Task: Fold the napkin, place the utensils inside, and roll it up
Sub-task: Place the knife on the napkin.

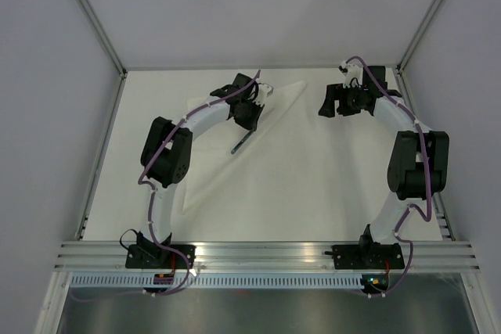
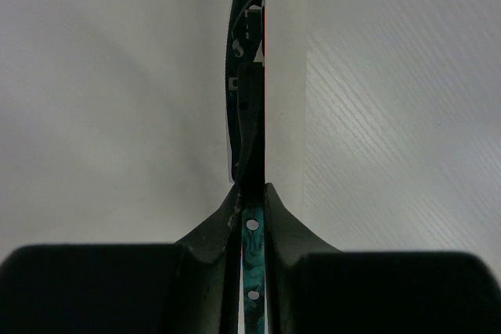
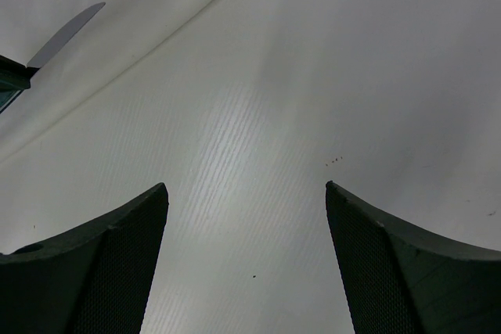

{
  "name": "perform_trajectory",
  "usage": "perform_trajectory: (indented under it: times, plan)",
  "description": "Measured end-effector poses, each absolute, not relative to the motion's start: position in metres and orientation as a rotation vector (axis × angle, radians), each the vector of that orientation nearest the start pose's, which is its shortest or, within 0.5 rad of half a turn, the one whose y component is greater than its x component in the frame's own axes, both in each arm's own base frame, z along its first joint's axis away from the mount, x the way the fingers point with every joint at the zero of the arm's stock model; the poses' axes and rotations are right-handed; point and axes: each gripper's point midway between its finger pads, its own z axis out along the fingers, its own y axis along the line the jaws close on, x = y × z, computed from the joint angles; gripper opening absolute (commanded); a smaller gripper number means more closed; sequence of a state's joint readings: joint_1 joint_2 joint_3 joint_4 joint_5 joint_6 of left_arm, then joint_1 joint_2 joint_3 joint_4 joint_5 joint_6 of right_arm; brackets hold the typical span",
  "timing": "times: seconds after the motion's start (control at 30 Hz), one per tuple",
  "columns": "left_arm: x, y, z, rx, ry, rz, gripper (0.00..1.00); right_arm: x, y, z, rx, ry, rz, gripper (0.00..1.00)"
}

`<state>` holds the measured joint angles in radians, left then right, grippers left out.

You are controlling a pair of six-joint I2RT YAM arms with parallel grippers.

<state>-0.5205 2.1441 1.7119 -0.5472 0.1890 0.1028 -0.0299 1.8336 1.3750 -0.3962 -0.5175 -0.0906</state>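
My left gripper is above the napkin's long edge, which lies to the right in the top view, so it will move down toward that side next and let go of the utensil.
The white napkin (image 1: 223,134) lies on the table folded into a triangle, its long edge running from the far right corner down to the near left. My left gripper (image 1: 244,124) hovers over its far part, shut on a slim dark green utensil (image 1: 237,146) that points toward the far right. In the left wrist view the fingers (image 2: 252,189) pinch the utensil's handle (image 2: 249,76), with the napkin (image 2: 117,115) beneath. My right gripper (image 1: 325,103) stands open over bare table to the right of the napkin, nothing between its fingers (image 3: 246,193). A grey utensil tip (image 3: 66,33) shows at the upper left.
The white table (image 1: 329,177) is ringed by a metal rail (image 1: 266,254) in front and white walls behind and at the sides. Both arm bases sit at the near edge.
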Motion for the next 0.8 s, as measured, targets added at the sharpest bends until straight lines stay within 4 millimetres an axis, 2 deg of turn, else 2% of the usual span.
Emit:
perform_trajectory:
  times: [0.13, 0.57, 0.8]
  plan:
    - [0.427, -0.284, 0.051, 0.875, 2.444, -0.404, 0.02, 0.455, 0.071, 0.113, -0.305, 2.337, 0.568, 0.86]
    - [0.424, -0.288, 0.044, 0.865, 2.465, -0.417, 0.02, 0.453, 0.071, 0.11, -0.303, 2.344, 0.571, 0.86]
    - [0.42, -0.288, 0.032, 0.861, 2.496, -0.429, 0.02, 0.451, 0.071, 0.108, -0.301, 2.349, 0.572, 0.86]
